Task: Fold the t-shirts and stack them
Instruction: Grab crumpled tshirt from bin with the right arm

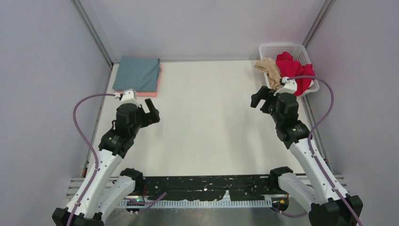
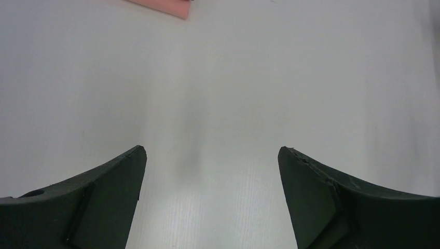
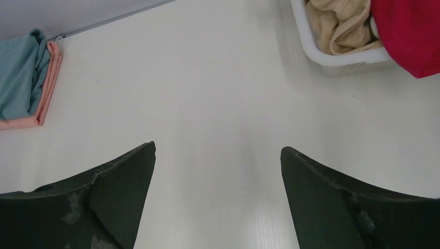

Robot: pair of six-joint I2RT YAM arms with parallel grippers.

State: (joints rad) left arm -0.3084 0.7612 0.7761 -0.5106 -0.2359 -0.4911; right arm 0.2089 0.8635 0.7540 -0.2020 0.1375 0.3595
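My right gripper should move outward over the basket and down onto the red t-shirt [image 1: 294,70] [image 3: 409,33], because the shirt lies outward and to the gripper's right in the top view.
A folded grey-teal t-shirt [image 1: 137,73] lies on a folded salmon pink t-shirt [image 1: 153,92] at the table's far left; both also show in the right wrist view, teal [image 3: 18,72] over pink [image 3: 45,91]. A pink corner [image 2: 166,7] shows in the left wrist view. The red t-shirt [image 1: 294,70] and the beige t-shirt [image 1: 269,69] lie crumpled in the basket, and also show in the right wrist view, red [image 3: 407,31] and beige [image 3: 340,23]. A bit of a white t-shirt is in view in the basket. My left gripper [image 1: 149,113] [image 2: 211,150] is open and empty. My right gripper [image 1: 260,98] [image 3: 218,148] is open and empty.
The white lattice basket [image 1: 268,49] [image 3: 332,58] stands at the table's far right corner. Grey walls enclose the white table [image 1: 207,122] on three sides. Purple cables loop beside both arms.
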